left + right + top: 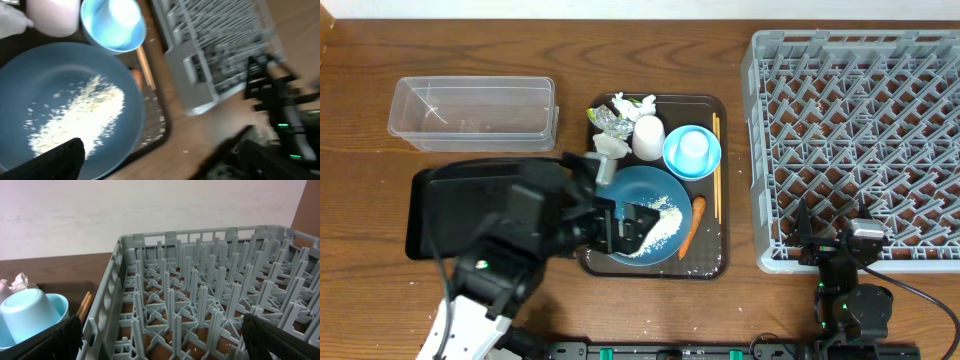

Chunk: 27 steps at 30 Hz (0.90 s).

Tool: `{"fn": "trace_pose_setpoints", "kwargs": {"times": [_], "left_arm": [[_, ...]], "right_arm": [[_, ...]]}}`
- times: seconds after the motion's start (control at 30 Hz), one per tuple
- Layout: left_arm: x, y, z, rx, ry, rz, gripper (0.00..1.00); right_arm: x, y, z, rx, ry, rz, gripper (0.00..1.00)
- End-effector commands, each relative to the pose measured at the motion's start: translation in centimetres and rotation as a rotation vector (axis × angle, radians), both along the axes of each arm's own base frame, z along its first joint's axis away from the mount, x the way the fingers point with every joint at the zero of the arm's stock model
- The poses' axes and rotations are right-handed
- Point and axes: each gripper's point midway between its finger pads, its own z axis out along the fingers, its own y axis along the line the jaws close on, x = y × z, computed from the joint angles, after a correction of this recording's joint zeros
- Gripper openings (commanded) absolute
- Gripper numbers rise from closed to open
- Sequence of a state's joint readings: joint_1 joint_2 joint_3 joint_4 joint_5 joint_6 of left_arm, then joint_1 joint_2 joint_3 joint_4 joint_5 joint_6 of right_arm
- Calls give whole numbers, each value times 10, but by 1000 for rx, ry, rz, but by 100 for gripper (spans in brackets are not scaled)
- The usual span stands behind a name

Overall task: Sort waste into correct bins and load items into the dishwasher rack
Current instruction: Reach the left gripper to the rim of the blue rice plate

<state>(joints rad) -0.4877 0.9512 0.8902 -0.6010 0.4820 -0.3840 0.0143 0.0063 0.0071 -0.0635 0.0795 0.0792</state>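
Note:
Next, my left gripper moves down toward the carrot's near end, fingers on either side of the dish's rim beside the carrot, which is free of rice, then closes.
The dark-blue dish lies on the brown serving tray with white rice on it. My left gripper hangs open over the dish's near side; its view shows the dish and rice close below, jaws wide apart. The light-blue bowl holds a light-blue cup. A white cup, tissues and wrapper, the carrot and chopsticks share the tray. My right gripper is open at the grey rack's near edge.
The clear tub stands at the back left. The black tray lies left of the serving tray, partly under my left arm. The right wrist view shows the rack's pegs and the cup at the left.

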Motion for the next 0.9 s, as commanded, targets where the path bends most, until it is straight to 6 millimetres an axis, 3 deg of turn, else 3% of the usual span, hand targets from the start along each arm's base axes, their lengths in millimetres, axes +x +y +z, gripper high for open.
{"fn": "trace_pose_setpoints", "kwargs": {"times": [0.0,0.3,0.47,0.63,0.87], "left_arm": [[13,1,-8,119,-59,46,98],[11,-11,-45,203,25,-18,98],[5,-25,-85,326,79,-106,98],[7,-27,-125,506,84,-110,98],[6,-52,-142,567,-4,-208,98]], "right_arm": [[0,-5,-2,-3,5,-24,99],[0,-5,-2,-3,5,-24,99],[0,-5,-2,-3,5,-24,99],[0,-5,-2,-3,5,-24,99],[0,-5,-2,-3,5,-24,99]]}}
